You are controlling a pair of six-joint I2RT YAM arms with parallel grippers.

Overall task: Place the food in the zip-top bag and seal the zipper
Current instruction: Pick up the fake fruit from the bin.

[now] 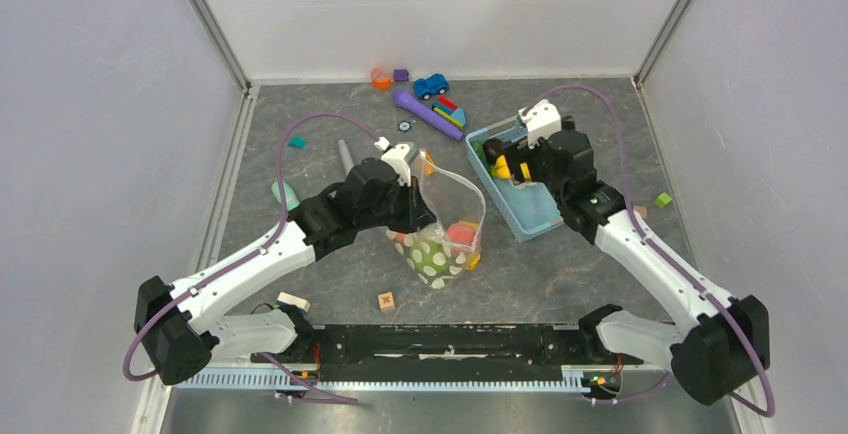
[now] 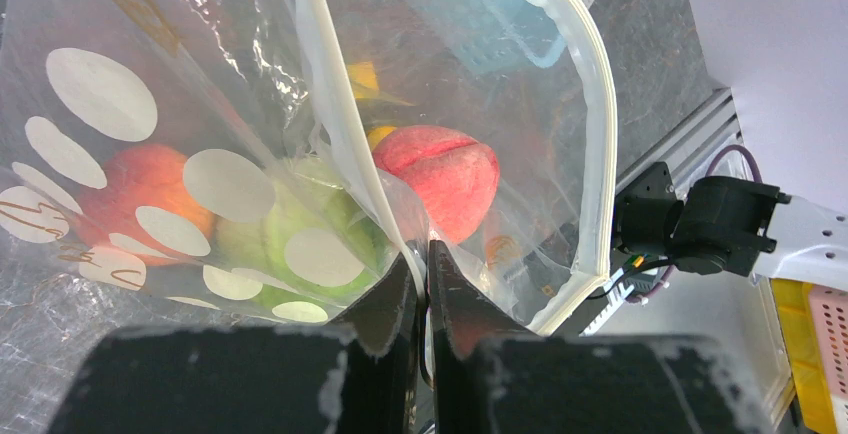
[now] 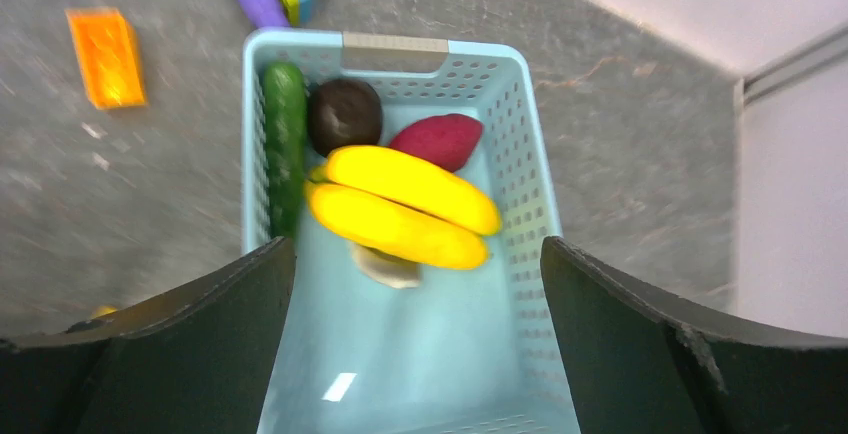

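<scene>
The yellow banana bunch (image 3: 405, 204) points its ends toward my open fingers. I should turn my right gripper so it straddles the width of the bunch, then lower it onto the bunch's middle.
My left gripper (image 2: 427, 254) is shut on the mouth edge of the polka-dot zip-top bag (image 1: 447, 224) and holds it up with the mouth open. The whitish zipper strip (image 2: 596, 134) curves round the opening. Inside lie a pink-red peach (image 2: 440, 169), a green cabbage (image 2: 300, 229) and an orange-red fruit (image 2: 135, 184). My right gripper (image 3: 415, 284) is open and empty above the light blue basket (image 3: 520, 184). The basket holds a yellow banana bunch (image 3: 405, 204), a green cucumber (image 3: 285, 144), a dark round piece (image 3: 343, 114) and a dark red-purple piece (image 3: 437, 141).
A purple stick (image 1: 425, 112), blue toy car (image 1: 431, 85), coloured blocks (image 1: 450, 111) and an orange piece (image 1: 381, 78) lie at the back. A small wooden cube (image 1: 386, 301) sits near the front, a green cube (image 1: 663, 199) at the right, a teal piece (image 1: 296, 142) at the left.
</scene>
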